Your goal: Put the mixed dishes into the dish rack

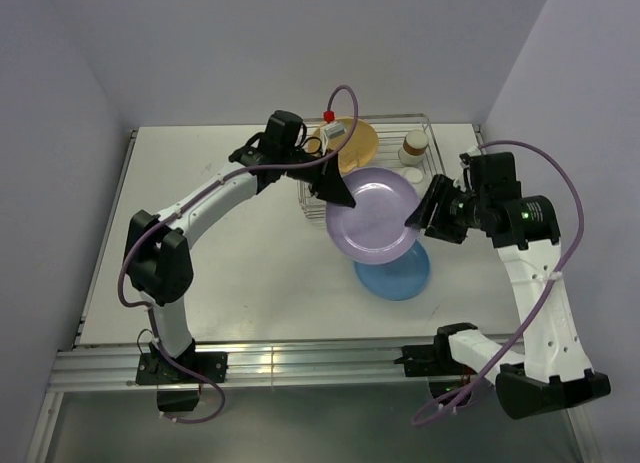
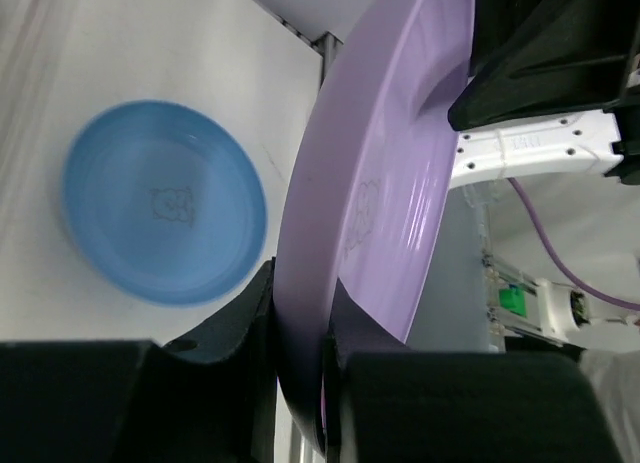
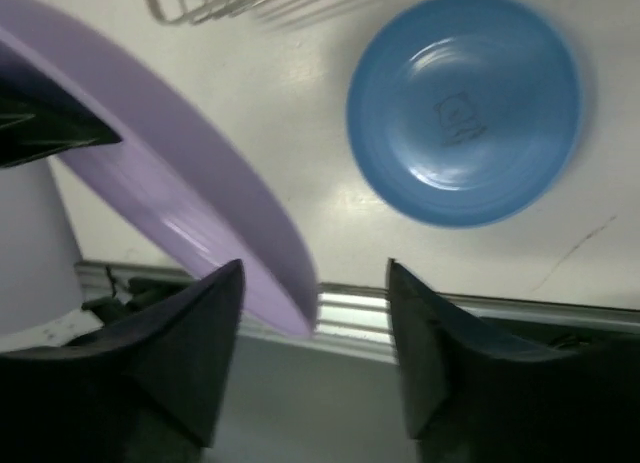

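Note:
The purple plate (image 1: pixel 372 215) moves outward next as my left gripper turns, then lowers for release on the orange-yellow plate's near side, since rack wires stand open there.
My left gripper (image 1: pixel 338 191) is shut on the rim of the lavender purple plate (image 1: pixel 372 215) and holds it tilted in the air above the table; the pinched rim shows in the left wrist view (image 2: pixel 300 313). My right gripper (image 1: pixel 418 215) is open at the plate's right edge, its jaws apart with the plate's rim (image 3: pixel 290 283) between them. The blue plate (image 1: pixel 395 270) lies flat on the table, partly under the purple plate. The orange-yellow plate (image 1: pixel 352 143) stands in the silver wire dish rack (image 1: pixel 432 133). The brown-rimmed white cup (image 1: pixel 416 143) and the white bowl (image 1: pixel 410 173) sit in the rack's right part.
White walls close in the table on the left, back and right. An aluminium rail (image 1: pixel 300 361) runs along the near edge. A purple cable (image 1: pixel 340 95) loops above the rack.

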### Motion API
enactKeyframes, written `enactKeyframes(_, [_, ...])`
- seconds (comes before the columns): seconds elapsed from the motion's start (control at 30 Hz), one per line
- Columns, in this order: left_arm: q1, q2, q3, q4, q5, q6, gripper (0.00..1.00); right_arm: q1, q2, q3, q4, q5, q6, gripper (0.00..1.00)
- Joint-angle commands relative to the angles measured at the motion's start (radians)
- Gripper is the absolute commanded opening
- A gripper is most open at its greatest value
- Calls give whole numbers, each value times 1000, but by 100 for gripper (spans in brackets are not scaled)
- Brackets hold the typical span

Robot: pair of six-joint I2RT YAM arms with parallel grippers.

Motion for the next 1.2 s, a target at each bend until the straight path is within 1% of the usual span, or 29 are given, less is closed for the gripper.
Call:
enactKeyframes(0.0, [53, -23, 68, 81, -34, 33, 0, -8, 31, 61, 29, 108, -7, 67])
enactKeyframes(0.03, [65, -24, 80, 87, -71, 36, 0, -8, 23, 54, 16, 187, 4, 77])
enactKeyframes(0.07, [83, -34, 81, 96, -120, 41, 0, -8, -12, 13, 13, 211, 20, 79])
enactKeyframes(0.1, [90, -38, 86, 99, -218, 53, 0, -8, -33, -18, 21, 225, 27, 82])
enactKeyframes(0.13, [93, -40, 92, 99, -264, 91, 0, -8, -61, -53, 36, 229, 33, 89])
enactKeyframes(0.17, [97, -47, 89, 113, -306, 110, 0, -8, -113, -130, 54, 217, 42, 90])
enactKeyframes(0.23, [104, -57, 65, 185, -396, 142, 0, -8, -189, -204, 129, 173, 44, 89])
enactKeyframes(0.27, [108, -58, 66, 199, -426, 154, 0, -8, -216, -277, 156, 123, 59, 89])
enactKeyframes(0.3, [108, -60, 71, 202, -455, 194, 0, -8, -240, -311, 206, 98, 66, 90])
enactKeyframes(0.33, [108, -60, 74, 216, -522, 210, 0, -8, -286, -337, 226, 76, 73, 89])
enactKeyframes(0.4, [108, -67, 71, 234, -578, 243, 0, -7, -332, -416, 283, 23, 85, 88])
enactKeyframes(0.43, [107, -72, 43, 251, -619, 291, 0, -7, -377, -464, 300, 12, 77, 87])
enactKeyframes(0.47, [108, -93, 16, 322, -643, 315, 0, -7, -400, -488, 314, 9, 73, 87])
enactKeyframes(0.5, [108, -103, -18, 381, -663, 387, 0, -7, -421, -512, 335, 15, 71, 86])
enactKeyframes(0.53, [110, -109, -58, 416, -686, 414, 0, -7, -466, -534, 341, 18, 71, 86])
enactKeyframes(0.57, [110, -107, -57, 438, -732, 441, 0, -7, -486, -567, 343, 16, 73, 86])
enactKeyframes(0.63, [108, -103, -50, 455, -762, 510, 0, -7, -535, -607, 354, -25, 73, 86])
enactKeyframes(0.7, [110, -86, -46, 487, -832, 567, 0, -7, -558, -615, 334, -31, 73, 85])
enactKeyframes(0.77, [111, -81, -61, 518, -840, 602, 0, -7, -596, -597, 306, -1, 64, 85])
enactKeyframes(0.8, [110, -89, -89, 602, -840, 660, 0, -7, -609, -586, 282, 21, 65, 85])
enactKeyframes(0.83, [108, -97, -169, 666, -854, 676, 0, -7, -628, -562, 272, 57, 67, 85])
enactKeyframes(0.87, [108, -98, -194, 708, -866, 691, 0, -7, -632, -548, 262, 65, 70, 85])
enactKeyframes(1.0, [117, -25, -164, 655, -851, 841, 0, -7, -607, -505, 246, 45, 80, 85])
enactKeyframes(1.1, [120, -18, -204, 693, -829, 888, 0, -7, -596, -496, 246, 58, 91, 85])
enactKeyframes(1.17, [124, -21, -247, 746, -790, 894, 0, -7, -610, -515, 263, 74, 111, 85])
